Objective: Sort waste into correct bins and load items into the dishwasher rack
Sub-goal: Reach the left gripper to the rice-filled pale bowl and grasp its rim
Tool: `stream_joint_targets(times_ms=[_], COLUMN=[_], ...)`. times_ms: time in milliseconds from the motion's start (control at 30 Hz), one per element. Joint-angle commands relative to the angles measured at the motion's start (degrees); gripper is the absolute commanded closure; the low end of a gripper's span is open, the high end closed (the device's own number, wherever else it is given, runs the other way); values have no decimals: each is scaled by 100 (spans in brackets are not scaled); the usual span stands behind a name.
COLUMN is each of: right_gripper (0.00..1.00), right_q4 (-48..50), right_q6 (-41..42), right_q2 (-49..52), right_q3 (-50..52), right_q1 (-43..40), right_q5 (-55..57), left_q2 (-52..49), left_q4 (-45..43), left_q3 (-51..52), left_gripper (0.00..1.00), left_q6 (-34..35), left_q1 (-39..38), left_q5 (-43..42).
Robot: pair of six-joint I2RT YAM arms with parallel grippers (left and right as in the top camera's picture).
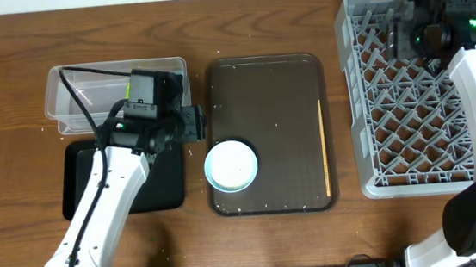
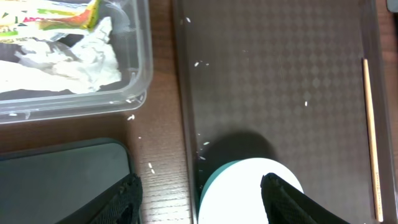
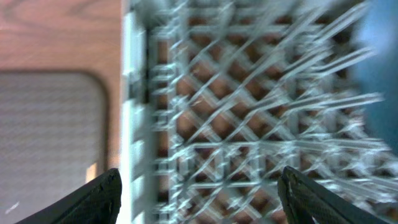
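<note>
My left gripper lowers rightward in the overhead view onto the bowl's rim facing the chopstick next, as the brown tray's open bottom lies beside it.
A bowl with a mint-green rim and white inside sits at the front left of the brown serving tray; it also shows in the left wrist view. A wooden chopstick lies along that tray's right edge. The clear tub holds the yellow-green wrapper and crumpled white paper. The black tray lies in front of it. My left gripper is open and empty above the serving tray's left edge. My right gripper is open and empty over the grey dishwasher rack. A blurred blue shape shows in the rack.
The brown serving tray lies mid-table between the bins and the rack. A few white rice grains are scattered on it and on the wood beside the tub. My right arm hides the rack's far right corner.
</note>
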State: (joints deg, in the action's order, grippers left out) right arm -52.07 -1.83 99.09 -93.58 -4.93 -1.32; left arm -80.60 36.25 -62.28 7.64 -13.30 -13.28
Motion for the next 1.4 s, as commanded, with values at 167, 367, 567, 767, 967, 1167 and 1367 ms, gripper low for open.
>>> stream_joint_targets(times_ms=[167,367,567,767,967,1167,1367], right_gripper=[20,19,18,18,18,18,18], right_q4=[-365,-343,-341,-363,-345,-348,-363], right_q6=[214,216,214,214,214,214,214], right_q2=[133,133,133,133,133,133,133], right_q3=[63,70,70,70,70,70,70], right_q1=[223,389,496,496,496,496,496], right_q5=[-966,-964,-962,-964,-964,-964,-964], left_q2=[-94,-369,-1038,-1637,-1969,-1980,-2002], left_q4=[59,57,-42,-168,-378,-417,-424], left_q3=[35,35,35,35,35,35,35], left_gripper=[37,37,37,38,54,68,72], left_q6=[13,588,1322,1567,1735,1733,1735], left_q1=[-680,-1298,-1873,-2284,-2380,-2382,-2382], left_q5=[31,35,33,35,44,584,841])
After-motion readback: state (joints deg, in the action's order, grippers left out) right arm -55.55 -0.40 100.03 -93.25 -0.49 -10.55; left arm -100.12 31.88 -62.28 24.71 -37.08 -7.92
